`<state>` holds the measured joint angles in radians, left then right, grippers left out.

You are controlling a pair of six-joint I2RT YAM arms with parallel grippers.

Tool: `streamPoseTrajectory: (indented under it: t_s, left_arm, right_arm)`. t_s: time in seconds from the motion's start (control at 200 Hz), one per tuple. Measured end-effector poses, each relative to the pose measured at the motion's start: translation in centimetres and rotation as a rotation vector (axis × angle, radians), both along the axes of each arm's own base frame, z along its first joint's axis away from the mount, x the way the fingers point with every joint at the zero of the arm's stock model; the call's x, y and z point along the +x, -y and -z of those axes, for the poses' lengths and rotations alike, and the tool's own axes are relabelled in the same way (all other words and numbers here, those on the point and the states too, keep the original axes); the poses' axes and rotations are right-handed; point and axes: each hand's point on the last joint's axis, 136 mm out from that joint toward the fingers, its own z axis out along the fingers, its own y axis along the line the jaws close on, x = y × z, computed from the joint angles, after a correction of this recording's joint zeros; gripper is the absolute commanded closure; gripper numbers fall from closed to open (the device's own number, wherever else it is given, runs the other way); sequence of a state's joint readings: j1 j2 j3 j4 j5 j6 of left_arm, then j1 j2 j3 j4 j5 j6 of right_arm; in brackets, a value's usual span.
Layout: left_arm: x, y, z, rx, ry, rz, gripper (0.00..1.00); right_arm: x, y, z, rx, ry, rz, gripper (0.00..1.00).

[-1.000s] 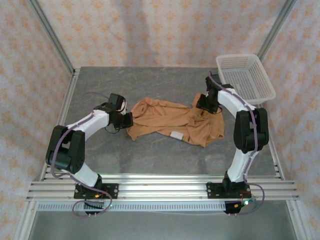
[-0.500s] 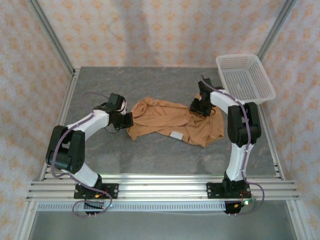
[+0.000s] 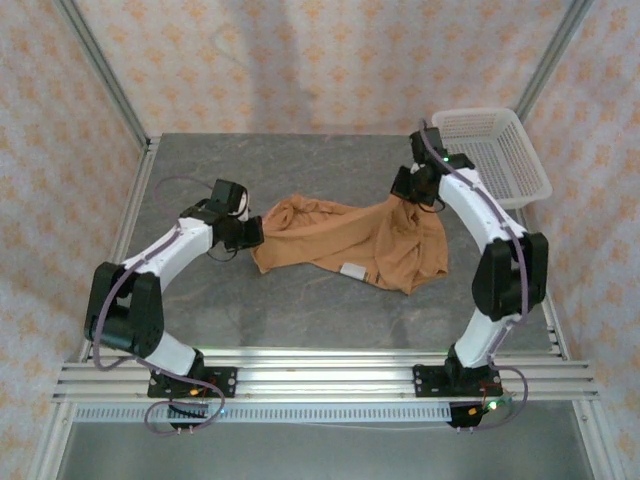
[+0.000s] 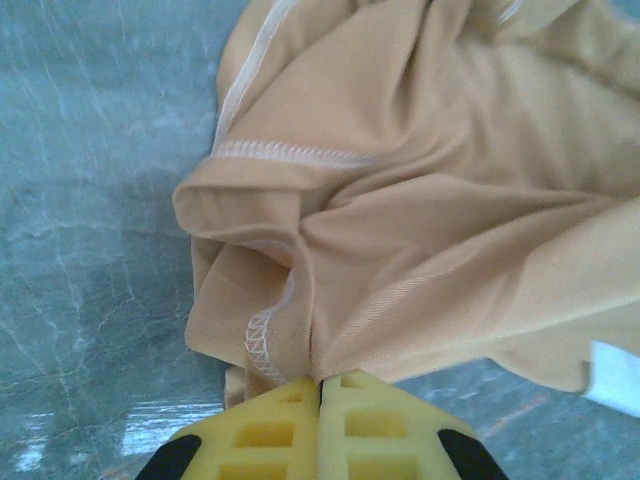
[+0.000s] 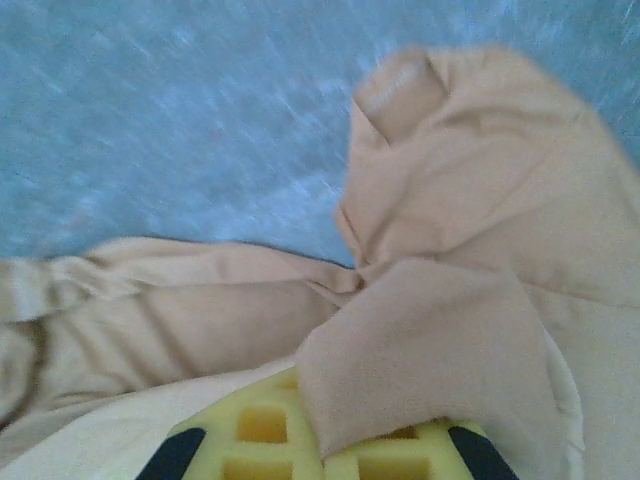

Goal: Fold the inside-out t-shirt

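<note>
The shirt lies crumpled. Next, my right gripper will lift the flap high, then let it go while still well above the table, so that the shirt falls more spread out.
The inside-out t-shirt (image 3: pixel 345 240) is an orange-tan crumpled heap in the middle of the grey table, with a small white label (image 3: pixel 352 270) on its near side. My left gripper (image 3: pixel 250 232) is at the shirt's left edge and is shut on a stitched hem fold (image 4: pixel 300 330), its yellow fingers (image 4: pixel 270 430) pressed together. My right gripper (image 3: pixel 405 192) is at the shirt's far right corner, lifted off the table, shut on a flap of the fabric (image 5: pixel 430 350) that drapes over its yellow fingers (image 5: pixel 260 430).
A white mesh basket (image 3: pixel 492 152) stands at the back right corner, close behind the right arm. Metal frame posts (image 3: pixel 100 70) and patterned curtains enclose the table. An aluminium rail (image 3: pixel 320 375) runs along the near edge.
The right gripper has closed on the shirt's right corner and pulled it up and back towards the far right, stretching the fabric. The left arm has shifted slightly left with its hem.
</note>
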<state>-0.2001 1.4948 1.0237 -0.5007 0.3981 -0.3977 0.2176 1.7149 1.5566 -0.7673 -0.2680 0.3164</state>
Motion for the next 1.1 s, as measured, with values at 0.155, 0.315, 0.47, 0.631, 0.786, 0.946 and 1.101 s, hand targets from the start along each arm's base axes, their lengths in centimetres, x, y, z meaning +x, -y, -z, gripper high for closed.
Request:
streamPoseTrajectory:
  t_s: [0.155, 0.315, 0.47, 0.631, 0.786, 0.946, 1.101]
  left_arm:
    - [1.5, -1.1, -7.4, -0.022, 0.162, -0.055, 1.00]
    - [2.2, -3.4, -17.5, -0.032, 0.370, -0.134, 1.00]
    - [0.1, -5.0, -28.0, -0.056, 0.597, -0.189, 1.00]
    - [-4.9, -6.5, -36.7, -0.069, 0.808, -0.234, 1.00]
    - [-10.1, -7.1, -42.0, -0.100, 0.962, -0.242, 1.00]
    - [-12.6, -7.2, -44.3, -0.119, 1.032, -0.238, 1.00]
    - [-9.0, -6.8, -40.5, -0.100, 0.929, -0.231, 1.00]
  right_arm:
    - [-0.7, 0.2, -9.1, 0.041, 0.194, 0.002, 1.00]
    - [-2.4, 0.4, -18.8, 0.091, 0.398, -0.007, 1.00]
    - [-5.9, 0.3, -27.2, 0.165, 0.580, -0.049, 1.00]
    - [-12.2, 0.7, -33.2, 0.228, 0.732, -0.096, 1.00]
    - [-18.1, 1.4, -37.9, 0.276, 0.878, -0.129, 1.00]
    - [-20.8, 1.9, -40.3, 0.296, 0.947, -0.140, 1.00]
    - [-16.4, 1.3, -37.5, 0.262, 0.850, -0.115, 1.00]
